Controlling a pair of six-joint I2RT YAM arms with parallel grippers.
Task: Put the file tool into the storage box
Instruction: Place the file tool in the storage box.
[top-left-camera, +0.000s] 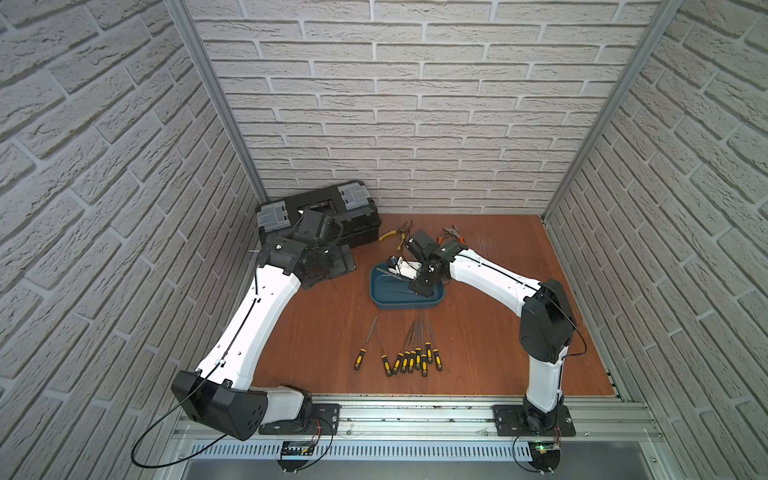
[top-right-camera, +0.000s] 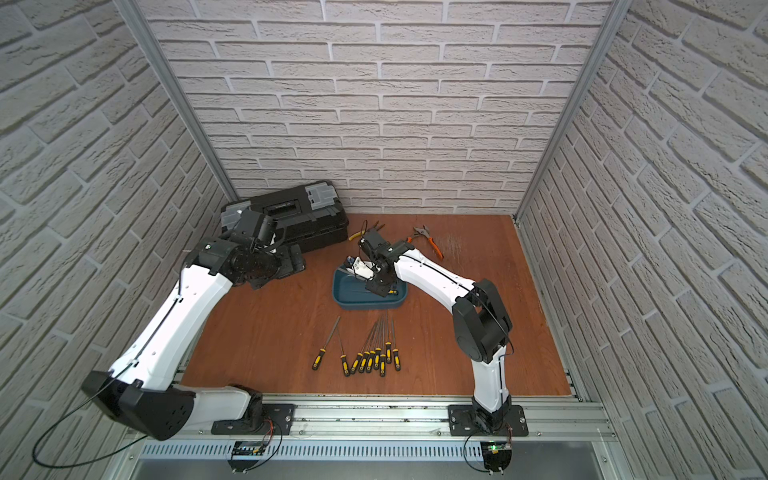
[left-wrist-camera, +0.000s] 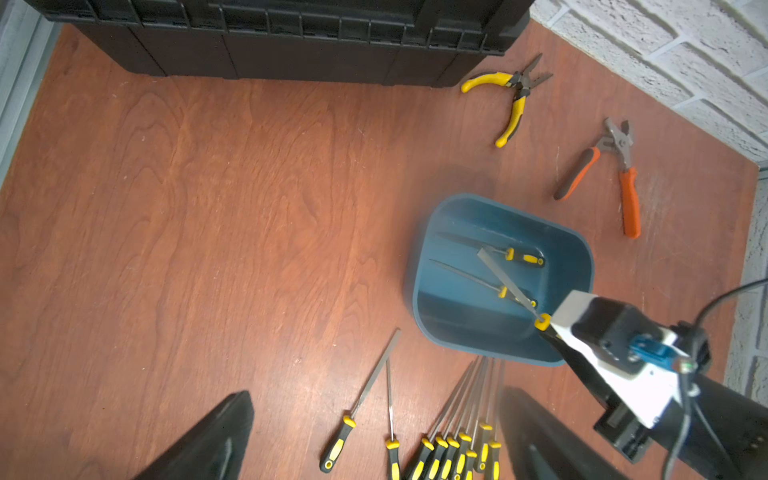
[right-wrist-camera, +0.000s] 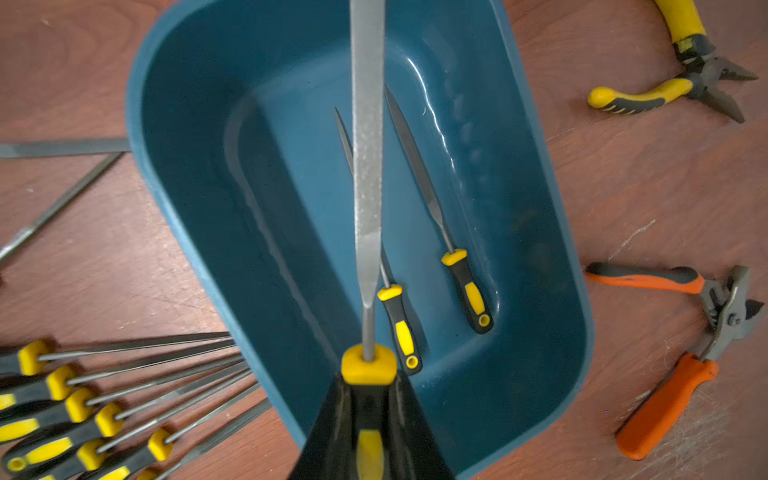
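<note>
My right gripper moves down and outward into the storage box next, releasing the handle beside the farther lying file (right-wrist-camera: 436, 307), since that spot's below and outward.
The storage box (top-left-camera: 380, 300) (top-right-camera: 344, 297) is a shallow teal tub in the middle of the wooden table. Two file tools (right-wrist-camera: 401, 328) (right-wrist-camera: 467, 291) with black-and-yellow handles lie inside it. My right gripper (right-wrist-camera: 368, 386) (left-wrist-camera: 548, 328) is shut on the handle of a third file tool (right-wrist-camera: 366, 166) (left-wrist-camera: 505, 284). It hangs over the box's right end, with the grey blade reaching across the inside above the lying files. My left gripper (left-wrist-camera: 376, 411) (top-left-camera: 338, 264) stands open and holds nothing, by the black toolbox, left of the box.
Several more files (top-left-camera: 409, 357) (left-wrist-camera: 449, 449) lie fanned out on the table in front of the box. A black toolbox (top-left-camera: 332, 216) stands at the back left. Yellow pliers (left-wrist-camera: 511, 108) and orange-handled pliers (left-wrist-camera: 627, 195) lie behind the box near the brick wall.
</note>
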